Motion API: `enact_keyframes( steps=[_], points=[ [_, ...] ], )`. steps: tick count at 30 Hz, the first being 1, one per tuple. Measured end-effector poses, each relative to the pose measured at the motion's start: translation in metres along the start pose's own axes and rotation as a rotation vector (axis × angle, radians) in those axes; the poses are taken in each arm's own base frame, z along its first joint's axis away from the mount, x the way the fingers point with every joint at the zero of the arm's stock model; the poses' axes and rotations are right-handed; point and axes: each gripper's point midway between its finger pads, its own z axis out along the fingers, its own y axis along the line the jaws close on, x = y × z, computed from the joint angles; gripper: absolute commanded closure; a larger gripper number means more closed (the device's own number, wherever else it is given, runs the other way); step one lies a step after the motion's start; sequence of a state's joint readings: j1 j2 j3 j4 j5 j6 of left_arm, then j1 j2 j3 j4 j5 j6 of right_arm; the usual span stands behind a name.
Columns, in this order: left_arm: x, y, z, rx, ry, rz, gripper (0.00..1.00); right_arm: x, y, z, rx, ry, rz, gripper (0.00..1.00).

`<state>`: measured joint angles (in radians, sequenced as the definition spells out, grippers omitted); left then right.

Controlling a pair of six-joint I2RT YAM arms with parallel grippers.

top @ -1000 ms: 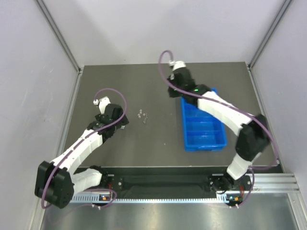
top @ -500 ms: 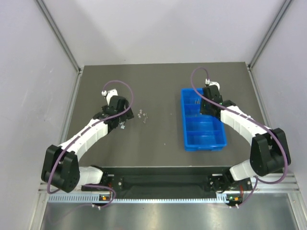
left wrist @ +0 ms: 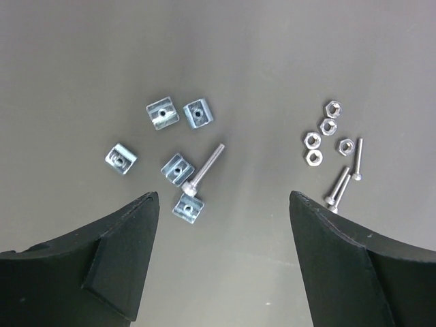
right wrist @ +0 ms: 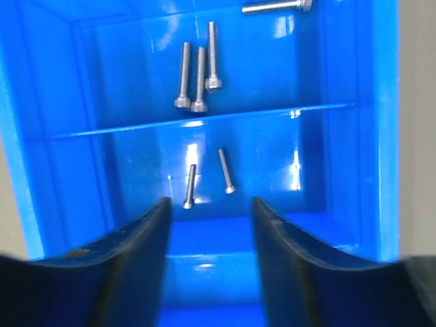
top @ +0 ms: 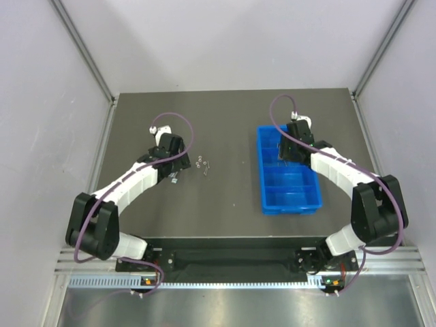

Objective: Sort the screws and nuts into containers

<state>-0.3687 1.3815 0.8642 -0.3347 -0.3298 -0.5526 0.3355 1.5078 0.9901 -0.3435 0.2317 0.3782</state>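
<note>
The long screw lies below my left gripper with its head against the square nuts, so next I need to lower the open fingers around its exposed shaft (left wrist: 209, 164) and close.
In the left wrist view my left gripper (left wrist: 223, 197) hangs open over bare table, with nothing between its fingers. Just beyond its left finger lie several square nuts (left wrist: 163, 112) and one long screw (left wrist: 206, 167). Several hex nuts (left wrist: 328, 128) and thin screws (left wrist: 344, 180) lie by its right finger. My right gripper (right wrist: 210, 204) is open and empty above the blue tray (top: 293, 196). Two thin screws (right wrist: 191, 185) rest in the compartment just ahead of its tips. Three thicker screws (right wrist: 199, 68) lie in the one beyond, and another (right wrist: 276, 7) farther on.
The tray's blue walls (right wrist: 385, 136) rise on both sides of the right fingers. Seen from above, the loose hardware (top: 202, 164) sits left of the tray on the dark tabletop (top: 231, 129). Grey walls enclose the table on three sides.
The right arm swung from beyond the tray's far left corner to over its far compartments, and its jaws went from shut to open. The left arm reached farther toward the loose hardware.
</note>
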Motion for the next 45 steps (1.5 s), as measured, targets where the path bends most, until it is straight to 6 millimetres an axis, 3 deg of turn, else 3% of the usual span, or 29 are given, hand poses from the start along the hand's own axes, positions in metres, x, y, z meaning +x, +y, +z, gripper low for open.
enact_keyframes(
  steps=[4,10,13,27,38,41,45],
  points=[
    [0.000,-0.003,0.008,-0.001,0.017,0.034,0.26,-0.002,0.002,-0.007,-0.016,-0.004,-0.001,0.36],
    [0.002,-0.004,0.026,-0.021,0.049,0.063,0.41,-0.027,0.004,-0.039,-0.061,-0.100,0.022,0.33],
    [0.009,-0.001,0.036,-0.039,0.079,0.070,0.43,-0.035,0.005,-0.049,-0.072,-0.134,0.030,0.33],
    [0.035,0.005,0.056,-0.064,0.165,0.101,0.56,-0.030,0.002,-0.049,-0.063,-0.117,0.020,0.33],
    [0.041,0.002,0.062,-0.046,0.175,0.100,0.83,-0.029,0.000,-0.048,-0.056,-0.113,0.021,0.33],
    [0.042,0.000,0.062,-0.036,0.177,0.092,1.00,-0.029,-0.001,-0.048,-0.053,-0.113,0.021,0.33],
    [0.042,-0.001,0.062,-0.027,0.181,0.082,1.00,-0.029,-0.001,-0.048,-0.053,-0.113,0.022,0.33]
  ],
)
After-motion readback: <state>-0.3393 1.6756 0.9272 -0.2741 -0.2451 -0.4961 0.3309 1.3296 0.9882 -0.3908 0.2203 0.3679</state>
